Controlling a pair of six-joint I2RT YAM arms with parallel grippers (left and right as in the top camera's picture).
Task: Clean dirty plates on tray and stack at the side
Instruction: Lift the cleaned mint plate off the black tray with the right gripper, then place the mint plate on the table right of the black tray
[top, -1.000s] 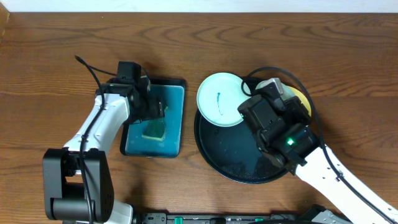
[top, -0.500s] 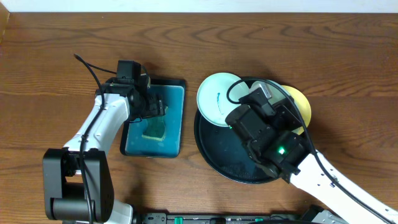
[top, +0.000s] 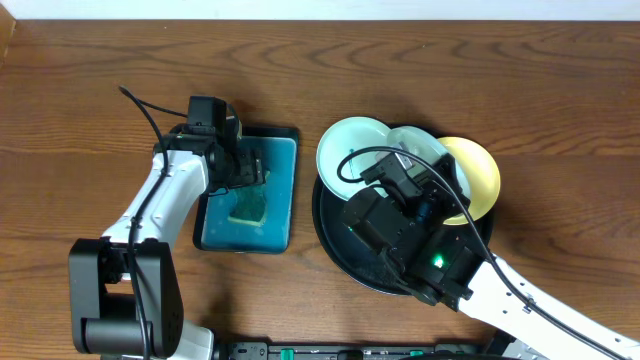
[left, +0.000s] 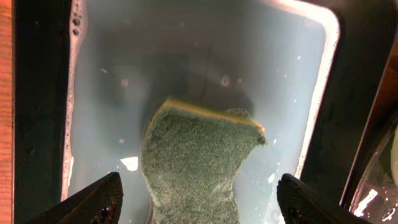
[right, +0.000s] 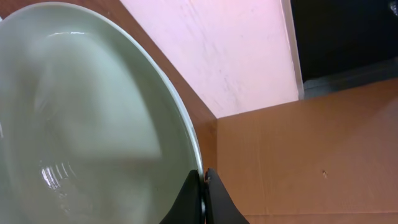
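Observation:
My right gripper moves past the yellow plate (top: 478, 175) next and down to the tabletop, empty to its right in the overhead view, and releases the second mint plate's rim.
The round black tray (top: 335, 240) lies right of centre. A pale mint plate (top: 345, 155) with a teal scribble rests on its upper left rim. On its right rim lies a pale yellow plate (top: 478, 175). My right gripper (top: 424, 178) is shut on the rim of a second mint plate (top: 422, 148), held tilted above the tray. In the right wrist view that plate (right: 93, 112) fills the left side, with the gripper (right: 203, 186) pinching its edge. My left gripper (top: 246, 176) hangs open over a green sponge (left: 199, 162), its fingertips (left: 107, 194) on either side without touching it.
A rectangular teal tray (top: 278, 225) with soapy water holds the sponge (top: 247, 207), left of the black tray. A black cable (top: 140, 105) trails from the left arm. Brown wooden tabletop (top: 520, 90) surrounds both trays.
My right arm has swung left and toward the front edge with the mint plate in its grip, uncovering the yellow plate. The left arm has stayed still.

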